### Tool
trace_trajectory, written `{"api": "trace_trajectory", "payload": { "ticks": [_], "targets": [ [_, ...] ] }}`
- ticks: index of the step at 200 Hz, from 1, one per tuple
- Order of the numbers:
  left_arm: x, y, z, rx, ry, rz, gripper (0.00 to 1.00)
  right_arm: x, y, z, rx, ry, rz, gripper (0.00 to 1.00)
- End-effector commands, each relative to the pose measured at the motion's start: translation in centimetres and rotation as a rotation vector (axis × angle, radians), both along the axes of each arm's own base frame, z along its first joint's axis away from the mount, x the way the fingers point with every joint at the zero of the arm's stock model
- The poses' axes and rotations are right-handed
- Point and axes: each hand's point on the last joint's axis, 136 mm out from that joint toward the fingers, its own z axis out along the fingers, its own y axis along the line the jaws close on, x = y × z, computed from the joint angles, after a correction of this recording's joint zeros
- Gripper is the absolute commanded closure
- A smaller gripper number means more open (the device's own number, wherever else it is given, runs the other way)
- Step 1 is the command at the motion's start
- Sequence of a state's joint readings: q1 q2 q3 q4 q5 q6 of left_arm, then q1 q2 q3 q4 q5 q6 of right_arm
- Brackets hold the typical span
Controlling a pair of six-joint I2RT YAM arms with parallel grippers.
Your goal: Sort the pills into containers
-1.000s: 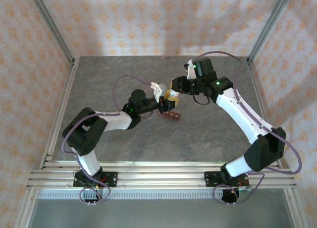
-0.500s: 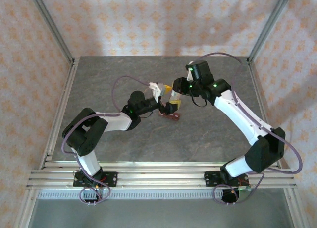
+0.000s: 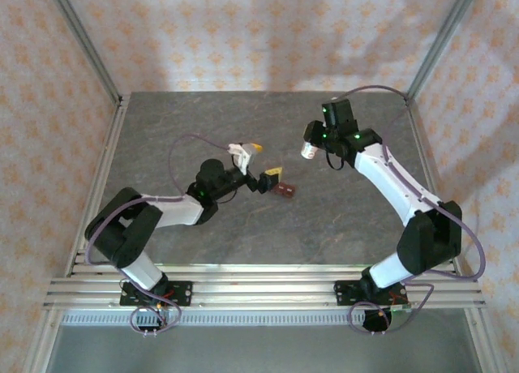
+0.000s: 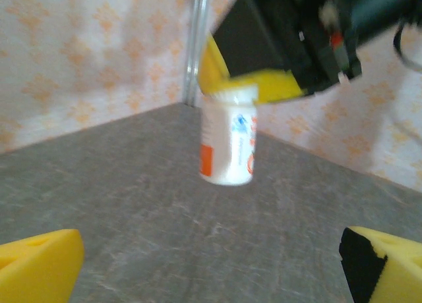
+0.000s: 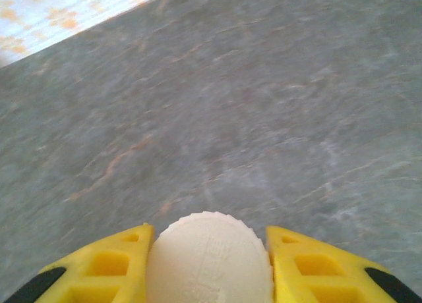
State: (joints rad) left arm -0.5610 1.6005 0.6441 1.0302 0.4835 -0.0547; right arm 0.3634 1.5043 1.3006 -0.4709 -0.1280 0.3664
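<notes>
My right gripper will stay upright and lower its bottle (image 3: 307, 153) onto the grey table. Then it will release the cap.
The containers (image 3: 284, 190), a small dark reddish-brown strip, lie on the grey table just right of my left gripper (image 3: 264, 162), which stands wide open with nothing between its yellow fingers (image 4: 39, 267). My right gripper (image 3: 310, 146) is shut on a small white bottle (image 3: 307, 153) and holds it above the table, up and to the right of the strip. In the left wrist view the bottle (image 4: 229, 141) hangs upright with an orange label, clamped at its top. In the right wrist view its ribbed white cap (image 5: 210, 260) sits between my right gripper's (image 5: 210, 267) fingers. The pills are out of view.
A metal frame with posts (image 3: 85, 53) and patterned walls encloses the grey table (image 3: 243, 227). A rail (image 3: 259, 288) runs along the near edge by the arm bases.
My left gripper has opened, let go of the bottle and drawn back to the left. My right gripper has carried the bottle away to the right.
</notes>
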Motion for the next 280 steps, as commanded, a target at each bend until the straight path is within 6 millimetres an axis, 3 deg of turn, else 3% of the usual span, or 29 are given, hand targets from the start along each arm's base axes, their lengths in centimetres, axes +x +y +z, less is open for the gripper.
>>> {"api": "trace_trajectory", "payload": {
  "ticks": [1, 50, 122, 173, 203, 235, 255, 280],
  "targets": [
    [1.2, 2.0, -0.2, 0.097, 0.035, 0.106, 0.0, 1.7, -3.2, -0.2, -0.061, -0.088, -0.124, 0.77],
    [2.5, 3.8, -1.5, 0.292, 0.177, 0.208, 0.0, 3.5, -5.5, -3.1, -0.116, -0.155, -0.217, 0.77],
    [4.4, 8.2, -0.6, 0.322, 0.117, 0.471, 0.0, 4.8, -5.7, -7.8, -0.136, -0.13, -0.251, 0.77],
    [5.5, 9.0, -1.0, 0.421, 0.219, 0.523, 0.0, 4.5, -5.7, -11.2, -0.145, -0.074, -0.254, 0.74],
    [6.2, 10.4, -0.5, 0.372, 0.237, 0.634, 0.0, 4.0, -5.9, -12.9, -0.157, -0.045, -0.258, 0.66],
    [6.5, 11.2, 0.2, 0.286, 0.238, 0.703, 0.0, 3.5, -6.1, -13.8, -0.16, -0.026, -0.266, 0.49],
    [6.2, 11.2, 0.0, 0.256, 0.238, 0.7, 0.0, 3.4, -6.1, -13.5, -0.153, -0.029, -0.264, 0.38],
    [5.7, 9.8, -0.5, 0.282, 0.236, 0.595, 0.0, 3.8, -5.8, -11.6, -0.143, -0.053, -0.248, 0.3]
  ]
}}
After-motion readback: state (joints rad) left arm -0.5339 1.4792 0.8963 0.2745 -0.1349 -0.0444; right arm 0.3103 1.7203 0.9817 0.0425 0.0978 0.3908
